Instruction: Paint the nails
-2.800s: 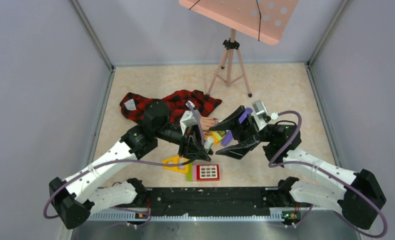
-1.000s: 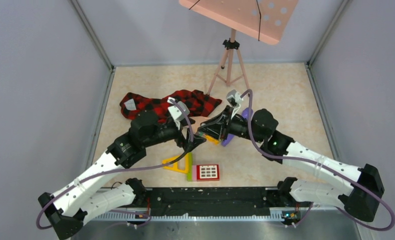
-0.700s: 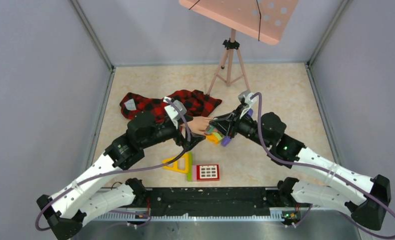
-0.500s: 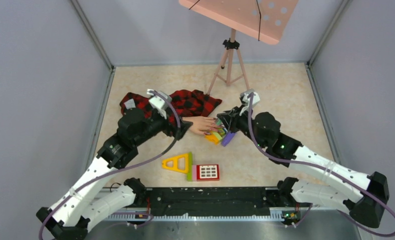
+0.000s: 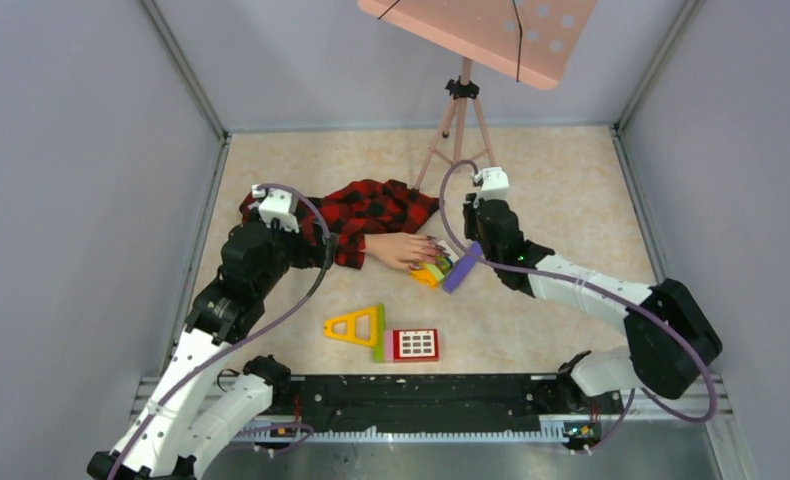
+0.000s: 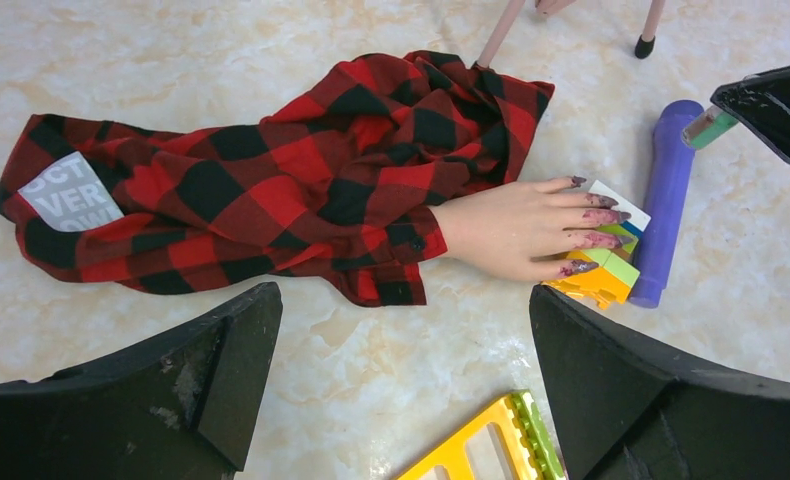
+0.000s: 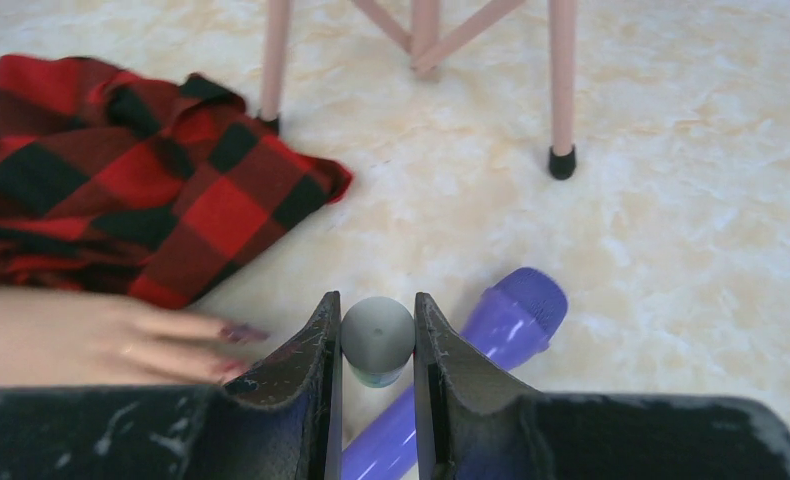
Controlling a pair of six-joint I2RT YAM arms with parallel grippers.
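Observation:
The nails are purple, so my right gripper should lower the small cylinder to the empty table (image 5: pixel 454 224) (image 7: pixel 416 243) between the sleeve and the microphone's head and let it go there.
A flesh-coloured mannequin hand (image 6: pixel 511 225) in a red-and-black plaid sleeve (image 6: pixel 271 180) lies on the table, fingertips resting on a stack of toy bricks (image 6: pixel 596 280). Its nails (image 6: pixel 606 215) are smeared dark purple, and they also show in the right wrist view, nails (image 7: pixel 241 333). My right gripper (image 7: pixel 376 310) is shut on a small cylinder (image 7: pixel 378 340) with a grey rounded end and a green band, just right of the fingertips. My left gripper (image 6: pixel 403 295) hangs open and empty above the table, near the sleeve's cuff.
A purple toy microphone (image 6: pixel 666 200) lies right beside the bricks. A yellow triangle toy (image 5: pixel 356 325) and a red window block (image 5: pixel 415 344) sit nearer the arms. A pink stand's tripod (image 5: pixel 459 120) is behind the hand. Grey walls close in three sides.
My left arm has drawn back to the left, away from the hand, and its jaws have spread wide. My right arm has swung back and right, now gripping the small cylinder.

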